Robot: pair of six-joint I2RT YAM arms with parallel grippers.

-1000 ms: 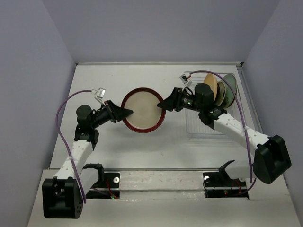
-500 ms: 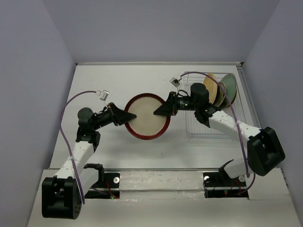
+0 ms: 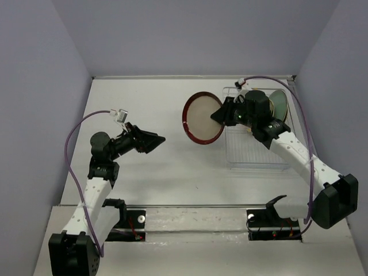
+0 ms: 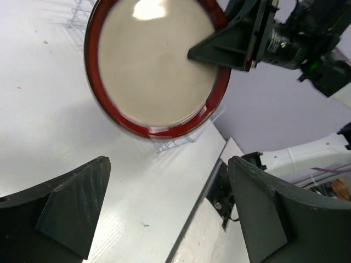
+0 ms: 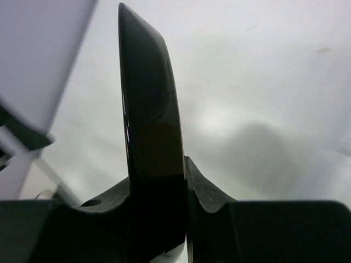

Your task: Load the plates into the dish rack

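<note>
My right gripper will swing over the dish rack next, turn the cream plate on edge and lower it beside the standing plates, since it hangs tilted outside the rack.
The cream plate with a red-brown rim [image 3: 202, 118] hangs tilted in the air just left of the dish rack [image 3: 256, 150]. My right gripper [image 3: 218, 117] is shut on its right edge. In the right wrist view the plate [image 5: 149, 104] shows edge-on, pinched between the jaws of the right gripper [image 5: 159, 189]. In the left wrist view the same plate [image 4: 156, 66] faces the camera. My left gripper [image 3: 156, 140] stands open and empty, well left of the plate; its fingers [image 4: 71, 203] frame bare table. A pale teal plate [image 3: 280, 102] stands in the rack's far end, the others mostly hidden behind my right wrist.
The wire rack sits at the right side of the white table [image 3: 144, 178], close to the right wall. Purple cables loop over both arms. The arm bases and mounts line the near edge.
The left gripper has let go of the red-rimmed plate and opened. The right arm has carried the plate right and back, up to the rack's left side.
</note>
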